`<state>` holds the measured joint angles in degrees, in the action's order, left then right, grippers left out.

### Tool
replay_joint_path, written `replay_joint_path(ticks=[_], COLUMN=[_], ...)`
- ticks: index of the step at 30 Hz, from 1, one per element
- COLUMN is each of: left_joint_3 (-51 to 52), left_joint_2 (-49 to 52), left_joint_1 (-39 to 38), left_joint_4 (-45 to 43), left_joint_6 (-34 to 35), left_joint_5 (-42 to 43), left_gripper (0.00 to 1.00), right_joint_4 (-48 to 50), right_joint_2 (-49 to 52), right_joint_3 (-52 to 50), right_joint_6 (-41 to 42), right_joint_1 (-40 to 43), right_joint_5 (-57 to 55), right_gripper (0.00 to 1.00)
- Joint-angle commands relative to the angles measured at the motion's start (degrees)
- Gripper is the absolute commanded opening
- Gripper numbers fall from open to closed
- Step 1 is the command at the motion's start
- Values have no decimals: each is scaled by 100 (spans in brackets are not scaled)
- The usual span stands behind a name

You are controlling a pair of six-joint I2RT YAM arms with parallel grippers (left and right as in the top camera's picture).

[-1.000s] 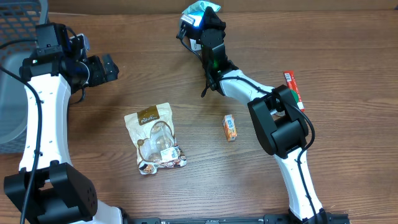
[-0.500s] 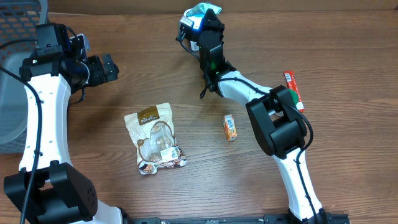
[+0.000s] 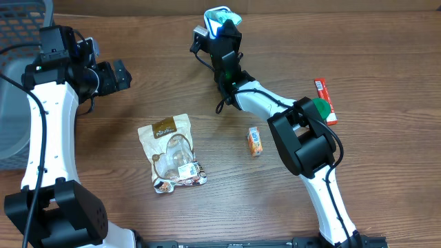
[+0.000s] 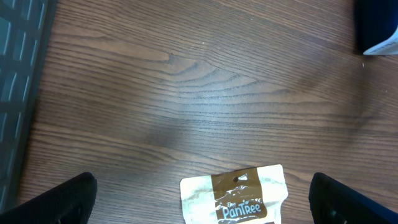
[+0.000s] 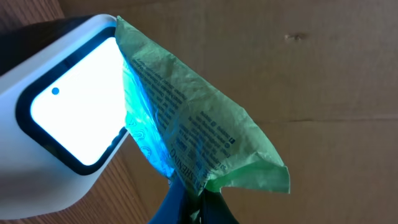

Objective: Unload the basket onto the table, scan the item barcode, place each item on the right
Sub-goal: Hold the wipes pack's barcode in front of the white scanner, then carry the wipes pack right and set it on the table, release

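I should move my right gripper back and down, to the right in the overhead view, and let go of the packet (image 3: pixel 220 15) beside the orange box, because bare wood shows there.
My right gripper (image 5: pixel 198 199) is shut on the bottom edge of a crumpled green packet (image 5: pixel 199 130) with small print on it. The packet is held up against the lit white window of the scanner (image 5: pixel 68 118), and blue light falls on its left side. Overhead, the packet (image 3: pixel 220 15) sits at the table's far edge, above the right gripper (image 3: pixel 224 33). My left gripper (image 3: pixel 114 76) hangs open over the left part of the table, its dark fingertips (image 4: pixel 59 202) wide apart and holding nothing.
A white-and-brown PanTree pouch (image 3: pixel 171 151) lies mid-table, its top showing in the left wrist view (image 4: pixel 236 196). A small orange box (image 3: pixel 255 140) and a red bar (image 3: pixel 325 100) lie to the right. A grey basket (image 3: pixel 14 103) stands at the left edge.
The right gripper has drawn the green packet a little to the front, still up against the scanner window. The left arm has not moved.
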<state>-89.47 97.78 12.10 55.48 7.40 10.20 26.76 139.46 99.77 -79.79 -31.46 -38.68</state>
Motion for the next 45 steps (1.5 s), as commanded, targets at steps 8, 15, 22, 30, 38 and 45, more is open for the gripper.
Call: replay_joint_path(ticks=[8,15,22,30,38,45], left_joint_3=[-15,-13,-15,-15,-13,-15], left_joint_2=[0,0,0,0,0,0], left_joint_1=[-13,-13,-13,-13,-13,-13], left_joint_4=[-2,-4,-4,-2,-4,-2], left_joint_6=[52,52,52,52,52,52], left_joint_5=[-33,-33,-33,-33,-33,-33], left_gripper=[100,100,100,100,100,100], right_joint_4=[-103,-337,-2253,-7010,-10072,-10850], right_joint_2=[-302,-1443,-2894,-4378,-4642,-4594], right_joint_3=[111,111,114,114,33,-691], right_joint_6=[949,1674,3609,8338,9932,10242], right_joint_1=[-192,-190,-190,199,1106,1499], right_joint_5=[-273,-553,-1226,-492,2583,2988], right_gripper=[4,4,4,4,4,4])
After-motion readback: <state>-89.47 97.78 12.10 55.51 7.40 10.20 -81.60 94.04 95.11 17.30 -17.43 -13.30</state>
